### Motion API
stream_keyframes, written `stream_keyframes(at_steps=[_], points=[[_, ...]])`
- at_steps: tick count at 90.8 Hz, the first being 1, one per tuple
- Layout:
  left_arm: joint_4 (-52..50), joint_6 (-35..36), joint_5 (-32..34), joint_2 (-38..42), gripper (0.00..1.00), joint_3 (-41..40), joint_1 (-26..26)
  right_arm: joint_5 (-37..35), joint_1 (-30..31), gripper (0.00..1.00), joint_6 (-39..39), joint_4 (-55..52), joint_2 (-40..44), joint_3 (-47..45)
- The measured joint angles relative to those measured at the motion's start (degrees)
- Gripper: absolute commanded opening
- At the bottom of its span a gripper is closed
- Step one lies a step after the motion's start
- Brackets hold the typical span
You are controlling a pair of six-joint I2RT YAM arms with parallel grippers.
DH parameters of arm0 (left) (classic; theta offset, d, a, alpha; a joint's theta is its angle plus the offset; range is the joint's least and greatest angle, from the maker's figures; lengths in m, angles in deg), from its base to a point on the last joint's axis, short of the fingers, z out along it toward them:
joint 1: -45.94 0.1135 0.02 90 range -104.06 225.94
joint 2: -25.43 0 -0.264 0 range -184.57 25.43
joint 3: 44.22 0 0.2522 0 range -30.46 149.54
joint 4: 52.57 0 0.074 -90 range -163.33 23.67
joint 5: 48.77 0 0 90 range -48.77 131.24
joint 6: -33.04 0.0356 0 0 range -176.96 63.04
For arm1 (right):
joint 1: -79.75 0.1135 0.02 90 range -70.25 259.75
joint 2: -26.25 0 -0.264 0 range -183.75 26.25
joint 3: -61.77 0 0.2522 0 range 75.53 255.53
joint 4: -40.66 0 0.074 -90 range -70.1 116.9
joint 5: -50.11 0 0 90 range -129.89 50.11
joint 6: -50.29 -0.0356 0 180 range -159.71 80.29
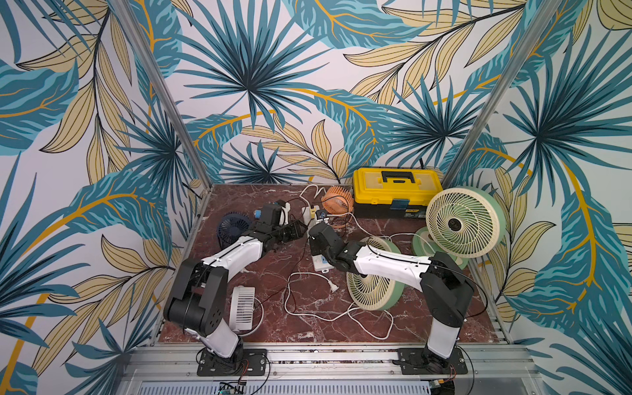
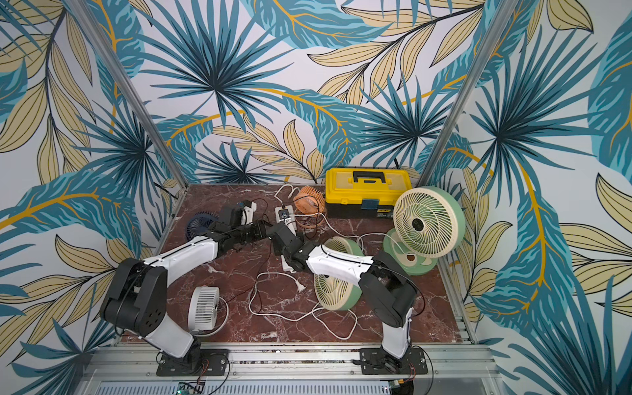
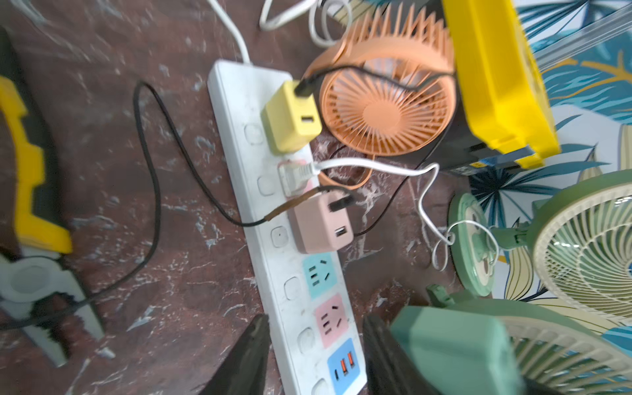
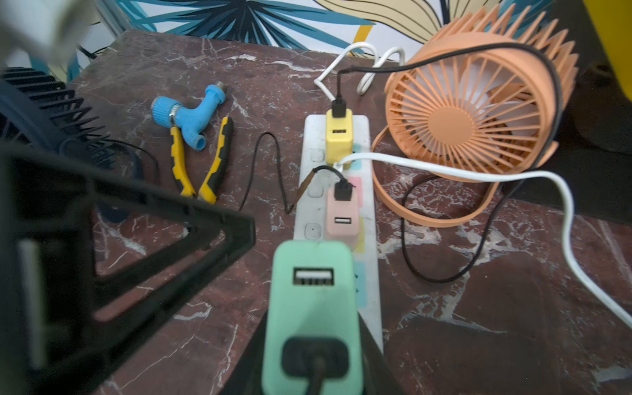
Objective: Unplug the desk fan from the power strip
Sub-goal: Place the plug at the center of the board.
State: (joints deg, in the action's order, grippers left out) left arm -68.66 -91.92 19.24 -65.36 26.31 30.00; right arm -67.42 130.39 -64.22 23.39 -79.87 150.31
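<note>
My right gripper holds the mint-green adapter and next needs to carry it off the power strip, back and down, and release it, as bare marble beside the white fan lies below, toward my base.
The white power strip lies on the marble table, also seen in the right wrist view. A yellow adapter, a white plug and a pink adapter sit in its sockets. My right gripper is shut on a mint-green USB adapter with a black cord, held off the strip and just above it. In the left wrist view that green adapter hangs beside the strip's free sockets. My left gripper is open and hangs in the air, left of the strip. I cannot tell which desk fan the black cord leads to.
An orange fan and a yellow toolbox stand at the back. Two green fans are on the right, a dark blue fan and a white fan on the left. Pliers, a blue fitting and loose white cords lie about.
</note>
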Motion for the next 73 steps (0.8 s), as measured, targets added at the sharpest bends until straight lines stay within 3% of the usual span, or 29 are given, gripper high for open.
stream_keyframes(at_steps=[24, 45, 73], points=[[-3.06, 0.22, 2.73, 9.88, 0.49, -3.85, 5.73, 6.08, 2.75, 0.08, 1.33, -1.79, -0.15, 2.32], [-6.25, 0.72, 5.88, 17.16, 0.51, -5.88, 7.74, 13.84, 6.05, 0.08, 2.93, -2.21, -3.39, 6.86], [-7.93, 1.05, 8.74, 19.26, 0.53, -7.82, 11.15, 19.89, 9.42, 0.08, 3.85, -4.13, -10.12, 15.17]])
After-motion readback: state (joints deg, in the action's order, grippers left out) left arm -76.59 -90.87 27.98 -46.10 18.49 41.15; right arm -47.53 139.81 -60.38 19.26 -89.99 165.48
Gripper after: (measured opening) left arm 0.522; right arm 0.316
